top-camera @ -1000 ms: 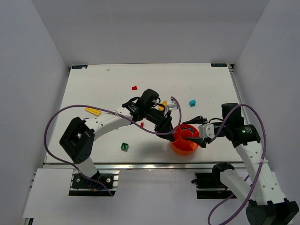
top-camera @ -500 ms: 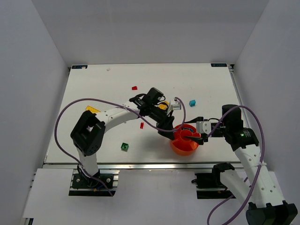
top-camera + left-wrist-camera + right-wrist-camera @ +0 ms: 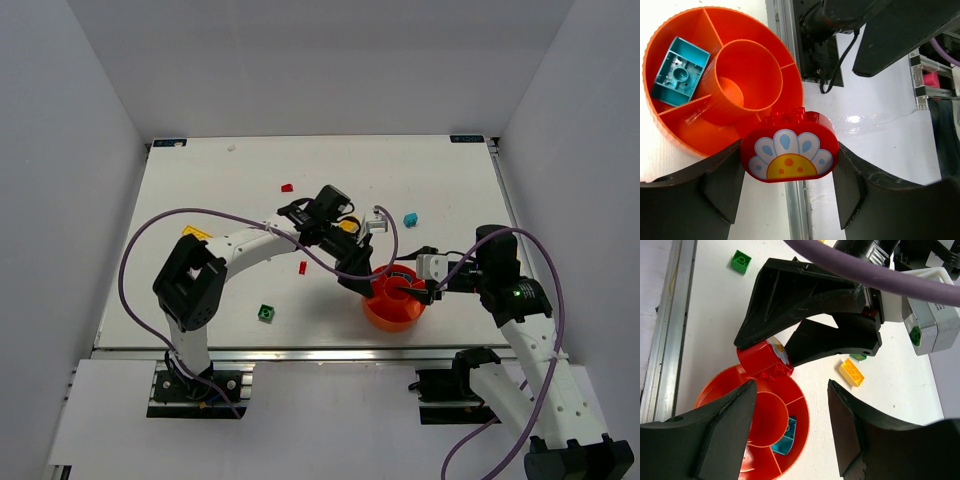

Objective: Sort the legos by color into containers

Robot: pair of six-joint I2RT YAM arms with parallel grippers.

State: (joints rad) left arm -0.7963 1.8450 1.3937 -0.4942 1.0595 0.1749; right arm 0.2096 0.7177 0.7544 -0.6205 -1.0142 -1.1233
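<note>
The left gripper tilts flatter next and moves past the tray's rim over the empty wedge section (image 3: 377,290) (image 3: 717,133). It releases the red brick there, since cyan occupies the neighboring one.
My left gripper (image 3: 788,165) is shut on a red brick with a flower picture (image 3: 788,152) and holds it over the near rim of the round orange-red tray (image 3: 687,137). A cyan brick (image 3: 680,70) lies in one wedge compartment. In the top view the left gripper (image 3: 366,284) is at the tray's (image 3: 385,318) left edge. My right gripper (image 3: 415,290) hovers over the tray's right side. In the right wrist view it (image 3: 791,385) is open and empty above the tray (image 3: 715,390), with the red brick (image 3: 760,359) and the cyan brick (image 3: 786,436) below.
Loose on the table: a green brick (image 3: 266,313), two small red pieces (image 3: 303,267) (image 3: 287,187), a yellow plate (image 3: 195,233), a yellow brick (image 3: 347,225) and a cyan brick (image 3: 410,219). The yellow brick (image 3: 852,371) lies just beyond the tray.
My left gripper has stayed at the tray's rim with the red brick, shifting only slightly. My right gripper has stayed over the tray, shifting only slightly.
</note>
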